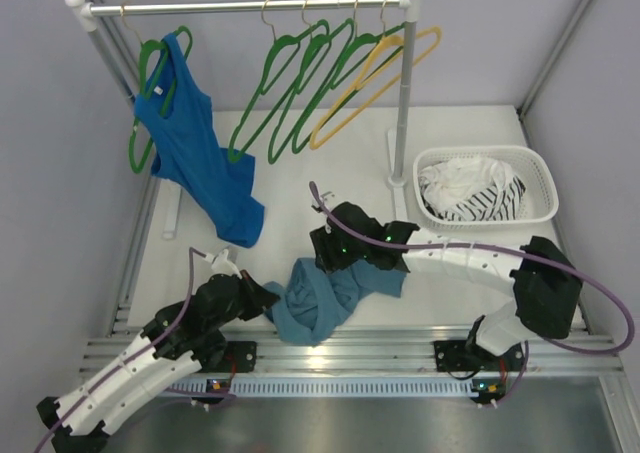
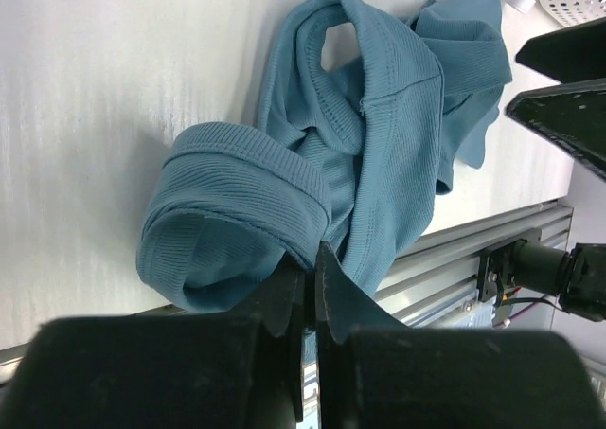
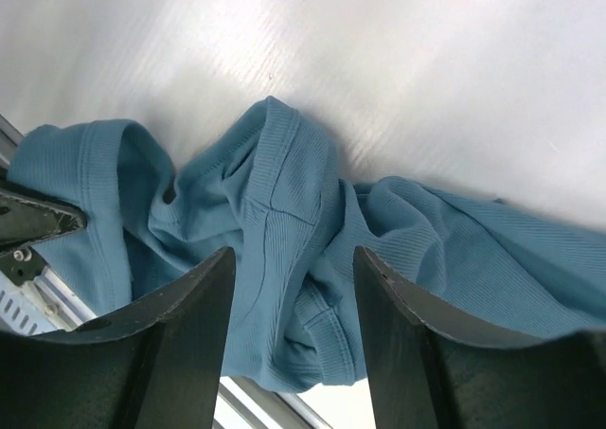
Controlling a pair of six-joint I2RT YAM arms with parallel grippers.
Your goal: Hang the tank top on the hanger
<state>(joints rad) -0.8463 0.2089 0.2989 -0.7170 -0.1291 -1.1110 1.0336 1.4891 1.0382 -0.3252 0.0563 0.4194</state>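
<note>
The tank top lies crumpled. My left gripper needs to lift the tank top's rolled fold high, then lower it onto the table near the table's front edge and let go of it.
The teal-blue tank top [image 1: 325, 298] lies crumpled on the table near the front edge. It also shows in the left wrist view [image 2: 379, 116] and the right wrist view [image 3: 275, 202]. My left gripper [image 1: 268, 303] is shut on a rolled fold at the tank top's left end [image 2: 312, 259]. My right gripper [image 1: 335, 251] hovers over the tank top's far side with its jaws half open and empty [image 3: 294, 259]. Several empty green hangers [image 1: 290, 83] hang on the rail [image 1: 250, 6].
A royal-blue tank top [image 1: 200, 158] hangs on a green hanger at the rail's left end. A yellow hanger [image 1: 385, 78] hangs by the right pole [image 1: 402, 103]. A white basket [image 1: 545, 183] with white-and-striped cloth stands at the right. Aluminium rails [image 1: 380, 348] run along the front edge.
</note>
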